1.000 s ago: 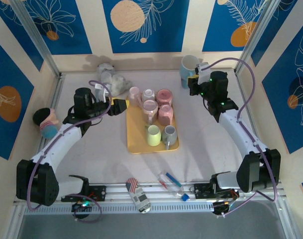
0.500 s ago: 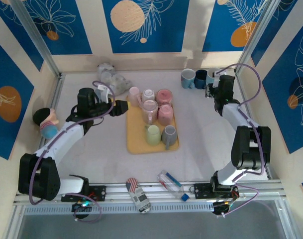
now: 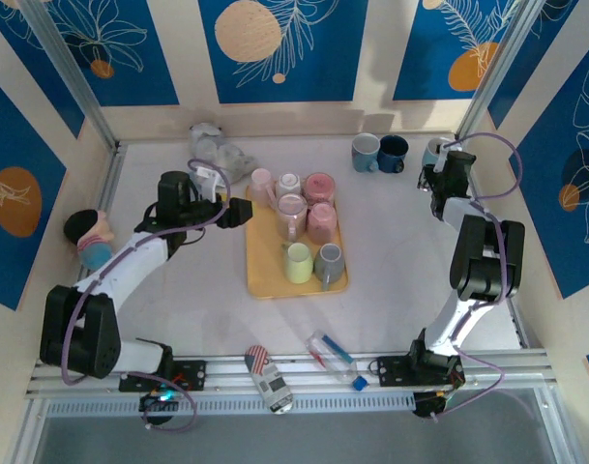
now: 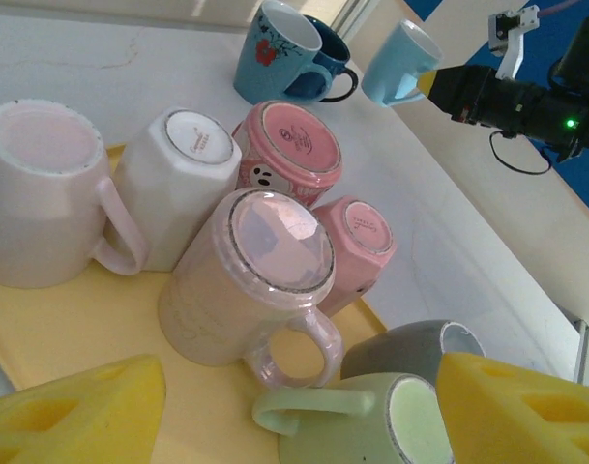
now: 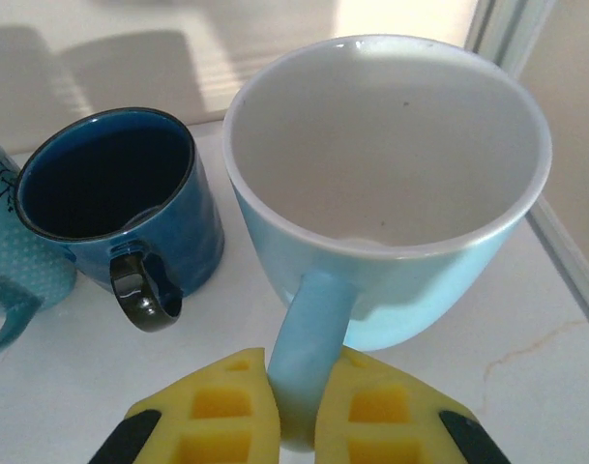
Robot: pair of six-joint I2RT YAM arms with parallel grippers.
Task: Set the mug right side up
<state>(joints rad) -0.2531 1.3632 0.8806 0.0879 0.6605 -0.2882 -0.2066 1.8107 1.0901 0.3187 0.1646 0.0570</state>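
Observation:
The light blue mug in my right gripper needs to go next toward the bare tabletop beside the upright dark blue mug. I need to lower it there and let go of its handle.
A light blue mug stands mouth up at the table's back right corner. My right gripper is shut on its handle from the near side. I cannot tell if its base touches the table. My left gripper hovers open at the left edge of the yellow tray. Its yellow fingers frame the mugs, touching none. Several mugs stand bottom up on the tray, among them a pearly one and a pink one.
A teal flowered mug and a dark blue mug stand upright just left of the held mug. A plush toy lies at the back, a doll at the left wall, a can and a bottle near the front rail.
My right arm carried the light blue mug from above the back mugs rightward and down into the back right corner. My left gripper crept a little toward the tray.

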